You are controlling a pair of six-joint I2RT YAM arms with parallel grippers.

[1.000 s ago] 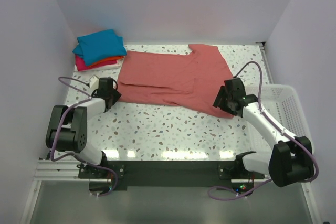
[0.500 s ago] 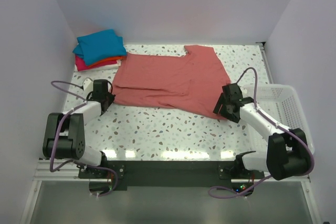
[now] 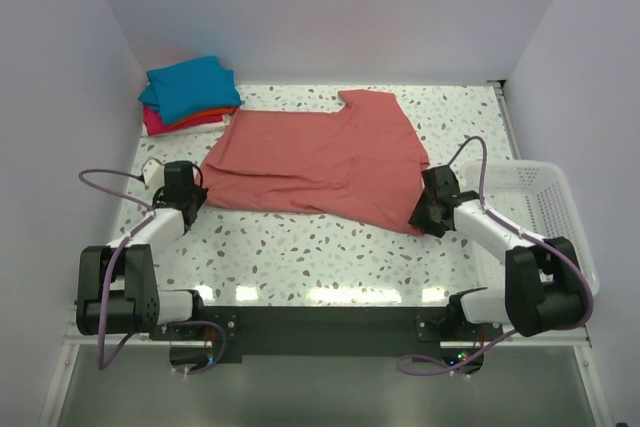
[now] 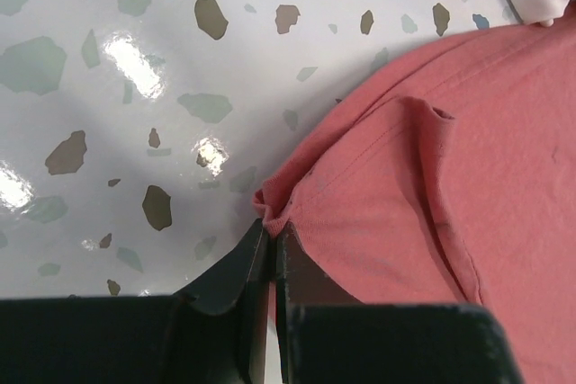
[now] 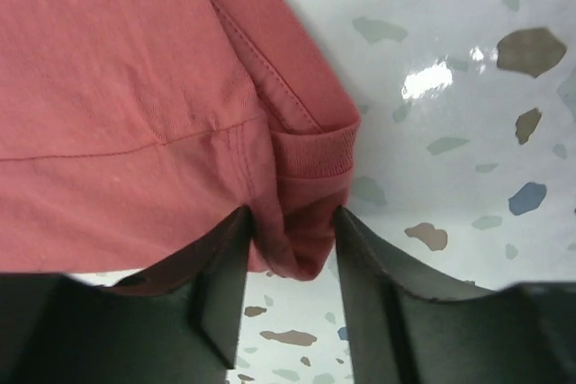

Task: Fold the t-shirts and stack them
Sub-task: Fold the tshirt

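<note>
The shirt's far edge crowds the stack, so my left gripper will next move back over the bare tabletop before the shirt and release the hem.
A salmon-pink t-shirt point(image 3: 320, 157) lies spread across the middle of the table. My left gripper point(image 3: 193, 197) is shut on its near-left corner, pinching a small bunch of hem point(image 4: 273, 233) between closed fingers. My right gripper point(image 3: 418, 217) is at the shirt's near-right corner, still closing on a thick bunched fold of fabric point(image 5: 292, 222) between its fingers point(image 5: 225, 267). The shirt fills much of both wrist views point(image 4: 432, 204) point(image 5: 135, 69). A folded stack sits at the back left: teal-blue point(image 3: 190, 87) on top, orange point(image 3: 205, 112) and magenta-pink point(image 3: 158, 125) below.
A white mesh basket point(image 3: 560, 217) stands at the right edge of the table, just beyond my right arm. The speckled tabletop point(image 3: 300, 247) shows bare in front of the shirt. Walls close in on the left, back and right.
The salmon-pink shirt has slid to the left across the table. Both grippers moved left and a little nearer, the left one holding the shirt's near-left corner.
</note>
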